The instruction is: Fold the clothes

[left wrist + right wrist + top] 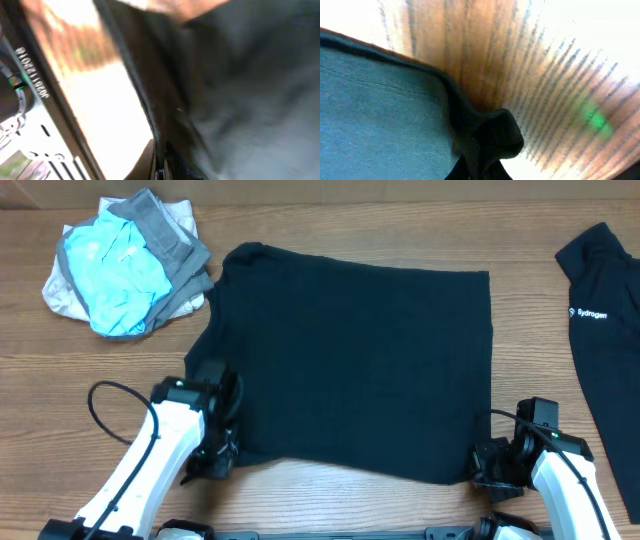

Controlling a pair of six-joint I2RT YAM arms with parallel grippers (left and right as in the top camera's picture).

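Note:
The left gripper carries the garment's pinched hem outward onto the flat cloth nearer the bundle (pixel 250 362) next and releases it, because the garment lies flat outward of it.
The clothes (pixel 355 360), one plain black garment, lie spread flat across the middle of the wooden table. My left gripper (pixel 222 450) sits at the near left corner and is shut on the fabric's edge; in the left wrist view the dark cloth (pixel 235 100) rises straight out of the closed jaws. At the near right corner my right gripper (pixel 487 467) is shut on the hem, and the right wrist view shows a bunched black fold (pixel 495 135) pinched up from the clothes (pixel 380 110).
A bundle of light-blue, grey and beige clothing (pixel 125 265) lies at the back left. Another black garment with white lettering (pixel 605 330) lies along the right edge. A black cable (pixel 105 405) loops beside the left arm.

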